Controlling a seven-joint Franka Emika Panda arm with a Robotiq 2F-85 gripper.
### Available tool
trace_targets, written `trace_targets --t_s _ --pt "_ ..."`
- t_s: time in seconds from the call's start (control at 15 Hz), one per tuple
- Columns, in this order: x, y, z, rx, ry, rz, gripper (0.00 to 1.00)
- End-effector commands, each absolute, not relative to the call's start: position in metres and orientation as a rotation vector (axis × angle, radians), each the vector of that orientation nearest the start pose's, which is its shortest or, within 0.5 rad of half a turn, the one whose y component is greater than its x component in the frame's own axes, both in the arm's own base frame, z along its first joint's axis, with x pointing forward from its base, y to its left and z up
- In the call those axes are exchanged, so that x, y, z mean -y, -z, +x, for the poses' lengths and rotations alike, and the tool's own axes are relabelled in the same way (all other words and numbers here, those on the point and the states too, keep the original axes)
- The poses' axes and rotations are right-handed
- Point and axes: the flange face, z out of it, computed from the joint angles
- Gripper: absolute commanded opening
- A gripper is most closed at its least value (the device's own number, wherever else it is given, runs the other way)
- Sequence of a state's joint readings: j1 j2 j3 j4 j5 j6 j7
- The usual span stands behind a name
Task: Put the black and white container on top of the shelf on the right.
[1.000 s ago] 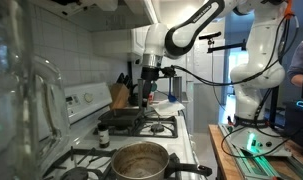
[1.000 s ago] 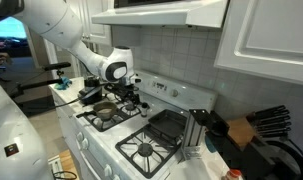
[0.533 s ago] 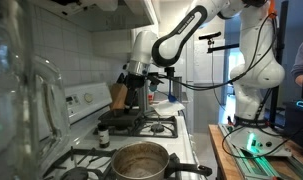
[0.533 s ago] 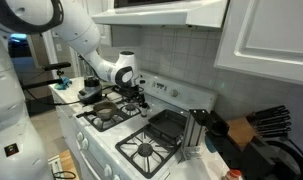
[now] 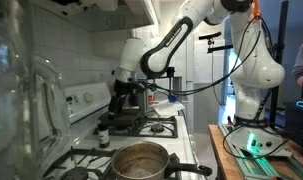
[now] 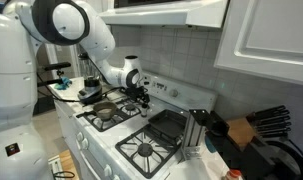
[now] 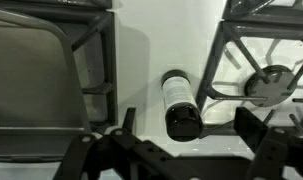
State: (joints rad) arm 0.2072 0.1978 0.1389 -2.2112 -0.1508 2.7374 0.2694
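Observation:
My gripper moves outward and down around the container and closes there next, since the container's black top [image 5: 103, 129] [image 7: 184, 122] is still below my open fingers and a little further outward.
The black and white container [image 5: 102, 135] stands upright on the stove's middle strip between the burners. In the wrist view it is a whitish cylinder with a black top [image 7: 181, 110]. My gripper [image 5: 122, 108] hangs above it and slightly apart. It is open, with one finger on each side of the container in the wrist view [image 7: 191, 128], touching nothing. In an exterior view the container is visible just below the gripper [image 6: 141, 96]. A pale flat top beyond the stove's far end [image 5: 172, 103] [image 6: 63, 92] looks like the shelf; it is partly hidden.
A steel pot [image 5: 139, 160] [image 6: 104, 112] sits on a burner. A dark griddle pan [image 6: 169, 124] [image 7: 31, 85] lies on the grates. A wooden knife block [image 5: 118, 93] [image 6: 257, 128] stands by the tiled wall. Burner grates [image 7: 266, 80] flank the container.
The arm has swung toward the tiled wall and the gripper has come down over the container. The container has not moved.

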Motion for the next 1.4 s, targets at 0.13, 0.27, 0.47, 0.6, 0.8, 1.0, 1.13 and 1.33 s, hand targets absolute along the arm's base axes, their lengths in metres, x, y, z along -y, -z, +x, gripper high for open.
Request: trace_targets --t_s 0.13,0.27,0.47,0.6,0.8,1.0,1.13,1.33 --pt "-0.206 -0.319 0.552 0.247 0.501 -3.033 1.00" --pt "-0.207 -0.319 0.553 0.240 0.503 -3.032 1.00" --pt "-0.209 -0.313 0.560 0.214 0.505 -3.022 1.00" --pt "-0.211 -0.307 0.565 0.202 0.535 -3.011 1.00" --pt "-0.211 -0.297 0.574 0.193 0.561 -3.007 1.00" --pt "-0.214 -0.287 0.580 0.185 0.552 -3.004 0.72" --pt "-0.218 -0.280 0.584 0.184 0.541 -2.999 0.68" --pt "-0.225 -0.273 0.588 0.204 0.554 -2.992 0.46"
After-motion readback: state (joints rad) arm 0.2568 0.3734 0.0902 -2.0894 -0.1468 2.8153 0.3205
